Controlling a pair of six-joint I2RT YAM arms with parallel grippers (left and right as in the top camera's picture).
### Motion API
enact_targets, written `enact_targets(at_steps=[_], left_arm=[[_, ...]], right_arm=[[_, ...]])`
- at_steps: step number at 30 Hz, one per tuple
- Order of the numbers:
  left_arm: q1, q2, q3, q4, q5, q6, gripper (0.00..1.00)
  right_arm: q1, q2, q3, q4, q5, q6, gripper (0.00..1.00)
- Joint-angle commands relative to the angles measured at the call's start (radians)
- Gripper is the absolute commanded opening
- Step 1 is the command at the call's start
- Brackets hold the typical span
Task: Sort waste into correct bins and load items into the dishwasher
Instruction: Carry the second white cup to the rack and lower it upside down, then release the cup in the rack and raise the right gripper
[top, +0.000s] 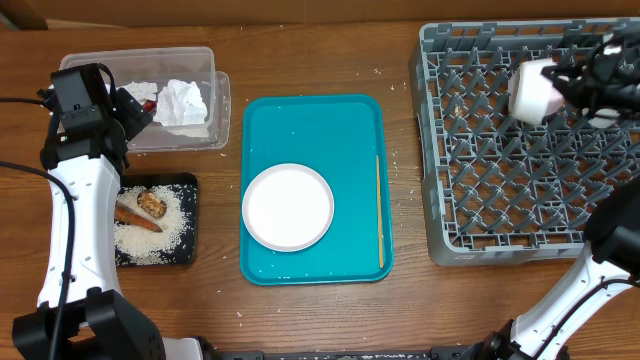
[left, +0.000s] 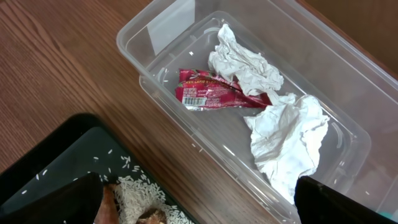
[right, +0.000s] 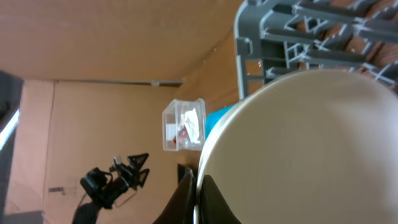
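Observation:
My right gripper comes down toward the rack's wires next and releases the cup's rim, as the white cup already hangs over the grey dishwasher rack (top: 440, 150).
My right gripper (top: 560, 85) is shut on the rim of a white cup or bowl (top: 535, 90) and holds it over the grey dishwasher rack (top: 440, 150). In the right wrist view the white vessel (right: 311, 149) fills the frame with its rim pinched between my fingers (right: 198, 193). My left gripper (top: 135, 110) is open and empty between the clear bin (top: 205, 60) and the black tray (top: 190, 185). The clear bin (left: 155, 31) holds crumpled tissues (left: 283, 134) and a red wrapper (left: 214, 96). A white plate (top: 288, 207) and a chopstick (top: 379, 205) lie on the teal tray (top: 260, 120).
The black tray (left: 74, 149) holds rice (left: 140, 193) and food scraps (top: 140, 210). A few rice grains are scattered on the wooden table.

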Motion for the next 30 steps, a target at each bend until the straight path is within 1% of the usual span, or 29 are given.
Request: enact_targets(at_steps=[1, 4, 10, 13, 14, 16, 19, 22, 27, 30], left_arm=[[0.0, 0.009, 0.006, 0.0, 0.001, -0.017, 1.0], [0.0, 0.009, 0.006, 0.0, 0.001, -0.017, 1.0], [0.0, 0.009, 0.006, 0.0, 0.001, -0.018, 1.0], [0.0, 0.009, 0.006, 0.0, 0.001, -0.017, 1.0], [0.0, 0.009, 0.006, 0.0, 0.001, -0.017, 1.0], [0.0, 0.009, 0.006, 0.0, 0.001, -0.018, 1.0], [0.0, 0.009, 0.006, 0.0, 0.001, -0.017, 1.0], [0.0, 0.009, 0.006, 0.0, 0.001, -0.017, 1.0], [0.0, 0.009, 0.006, 0.0, 0.001, -0.018, 1.0], [0.0, 0.009, 0.006, 0.0, 0.001, -0.017, 1.0]], right_arm=[[-0.014, -0.002, -0.081, 0.06, -0.076, 0.043, 0.04], [-0.037, -0.002, -0.101, 0.092, -0.074, 0.058, 0.04], [-0.106, -0.005, -0.071, 0.094, -0.059, 0.117, 0.04], [-0.129, -0.005, -0.067, 0.094, 0.024, 0.158, 0.04], [-0.135, -0.005, -0.067, 0.093, 0.057, 0.16, 0.06], [-0.14, -0.005, -0.067, 0.085, 0.107, 0.16, 0.13], [-0.147, -0.01, -0.066, 0.079, 0.15, 0.176, 0.14], [-0.162, -0.032, -0.064, 0.106, 0.203, 0.234, 0.14], [-0.195, -0.097, -0.007, 0.13, 0.389, 0.355, 0.15], [-0.209, -0.14, 0.067, 0.12, 0.525, 0.417, 0.19]])
